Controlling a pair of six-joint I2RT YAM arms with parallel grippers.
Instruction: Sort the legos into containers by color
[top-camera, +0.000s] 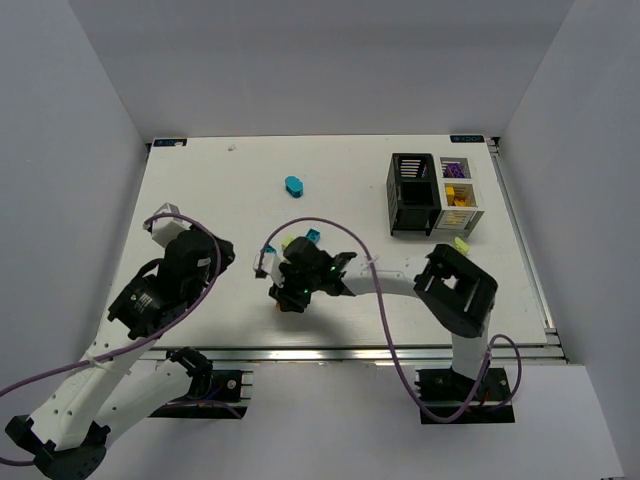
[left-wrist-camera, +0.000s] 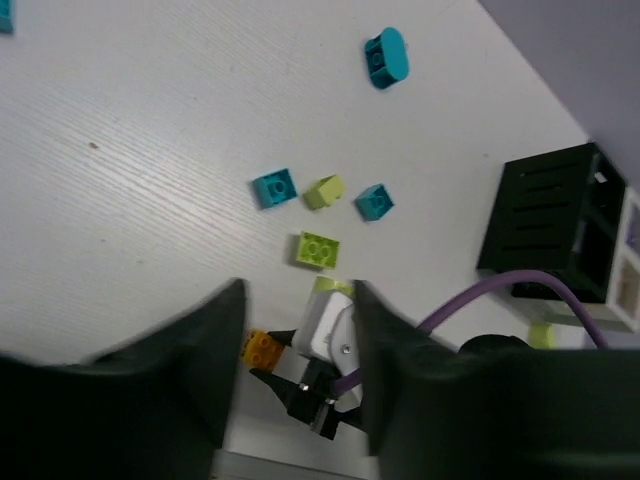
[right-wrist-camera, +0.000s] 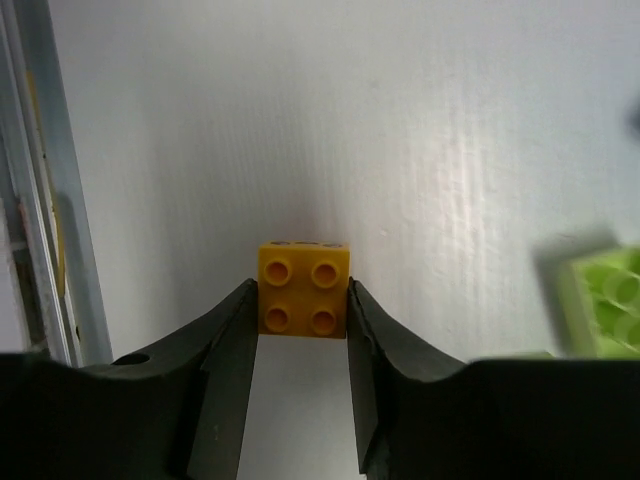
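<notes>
Orange/yellow bricks lie in the white tray's near section (top-camera: 460, 196), so my right gripper next rises and swings outward to the right in the top view over it.
My right gripper (top-camera: 283, 297) is shut on an orange brick (right-wrist-camera: 304, 290), low over the table near its front edge; both fingers press its sides. The brick also shows in the left wrist view (left-wrist-camera: 260, 348). My left gripper (left-wrist-camera: 297, 350) is open and empty, raised at the left of the table. Loose on the table lie a rounded teal brick (top-camera: 294, 185), three small teal bricks (left-wrist-camera: 274, 187) (left-wrist-camera: 374, 201) and lime bricks (left-wrist-camera: 324, 191) (left-wrist-camera: 318, 249). The black bin (top-camera: 412, 192) and the white tray (top-camera: 477, 196), which holds purple and orange/yellow bricks, stand at the far right.
A lime brick (top-camera: 461, 244) lies just in front of the white tray. Another lime brick (right-wrist-camera: 605, 300) is blurred to the right of my right gripper. The aluminium rail (right-wrist-camera: 30, 200) of the table's front edge runs close by. White walls enclose the table.
</notes>
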